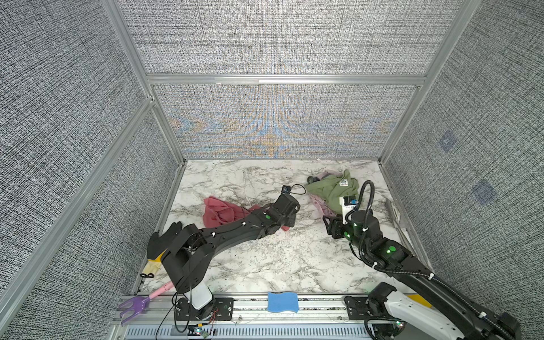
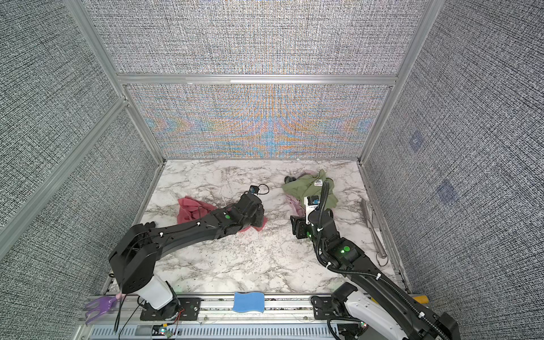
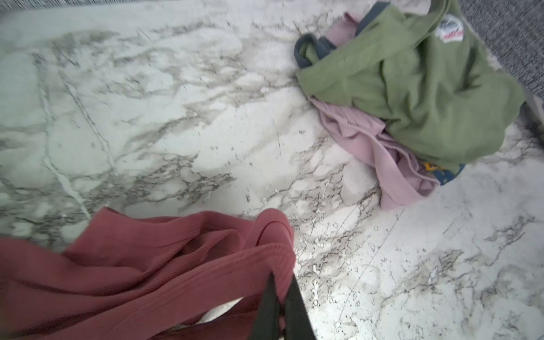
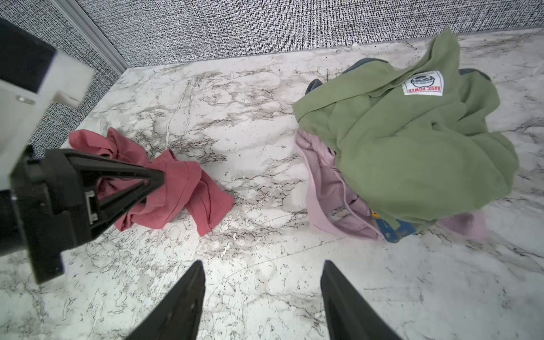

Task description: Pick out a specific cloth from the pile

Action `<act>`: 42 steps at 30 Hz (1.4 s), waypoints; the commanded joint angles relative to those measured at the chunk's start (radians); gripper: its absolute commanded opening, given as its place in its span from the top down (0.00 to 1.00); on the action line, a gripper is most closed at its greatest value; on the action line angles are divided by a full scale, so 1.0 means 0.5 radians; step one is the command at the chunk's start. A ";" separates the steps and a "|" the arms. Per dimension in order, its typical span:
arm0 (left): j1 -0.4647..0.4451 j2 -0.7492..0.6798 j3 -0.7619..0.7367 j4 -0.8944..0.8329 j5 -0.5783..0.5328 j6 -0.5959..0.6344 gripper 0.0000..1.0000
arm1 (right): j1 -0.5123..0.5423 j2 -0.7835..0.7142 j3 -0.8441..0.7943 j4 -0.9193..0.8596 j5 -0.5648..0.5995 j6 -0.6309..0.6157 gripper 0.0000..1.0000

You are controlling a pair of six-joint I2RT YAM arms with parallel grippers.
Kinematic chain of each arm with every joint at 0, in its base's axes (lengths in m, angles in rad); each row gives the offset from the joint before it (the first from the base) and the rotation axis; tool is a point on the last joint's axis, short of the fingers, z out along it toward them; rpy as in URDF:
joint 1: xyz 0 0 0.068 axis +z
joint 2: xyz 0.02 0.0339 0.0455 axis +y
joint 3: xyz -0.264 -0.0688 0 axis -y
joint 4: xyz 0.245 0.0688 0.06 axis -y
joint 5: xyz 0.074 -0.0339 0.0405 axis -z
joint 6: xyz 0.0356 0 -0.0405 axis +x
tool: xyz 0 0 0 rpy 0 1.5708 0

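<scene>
Next, my left gripper swings toward the black glove and releases the ribbed fold at the rose-red cloth's other end (image 1: 214,212), since that cloth end lies between gripper and glove.
The dusty rose-red cloth (image 1: 219,212) (image 2: 191,210) lies crumpled on the marble table, left of centre and apart from the pile. My left gripper (image 3: 282,284) is shut on a ribbed fold at the cloth's right end (image 3: 147,265). The left wrist view shows its tips (image 4: 160,178) pinching the cloth (image 4: 182,191). The pile (image 1: 332,191) (image 2: 306,191) sits at the back right, an olive-green garment (image 4: 412,141) with a white label over a pale pink cloth (image 4: 323,191). My right gripper (image 4: 262,273) hovers open and empty over bare marble just in front of the pile.
A blue sponge (image 1: 282,302) rests on the front rail. A purple fork-shaped tool (image 1: 132,306) and a black glove (image 1: 162,241) lie at the front left. A metal utensil (image 2: 374,229) lies along the right edge. Grey fabric walls enclose three sides.
</scene>
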State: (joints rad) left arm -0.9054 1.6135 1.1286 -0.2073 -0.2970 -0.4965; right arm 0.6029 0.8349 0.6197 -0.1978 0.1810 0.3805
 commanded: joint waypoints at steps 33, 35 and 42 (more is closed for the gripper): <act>1.533 -0.905 -0.655 -0.020 -0.129 0.146 1.00 | -0.002 0.310 0.297 0.058 -0.166 -0.140 0.36; 1.594 -0.850 -0.713 0.028 -0.099 0.113 1.00 | -0.001 0.295 0.283 0.057 -0.166 -0.128 0.36; 1.710 -0.733 -0.820 0.111 0.011 0.008 1.00 | -0.003 0.244 0.239 0.038 -0.169 -0.120 0.35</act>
State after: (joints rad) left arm -0.0635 1.2423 0.7261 -0.1997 -0.3218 -0.4541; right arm 0.6014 0.9657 0.7471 -0.1841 0.0959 0.3153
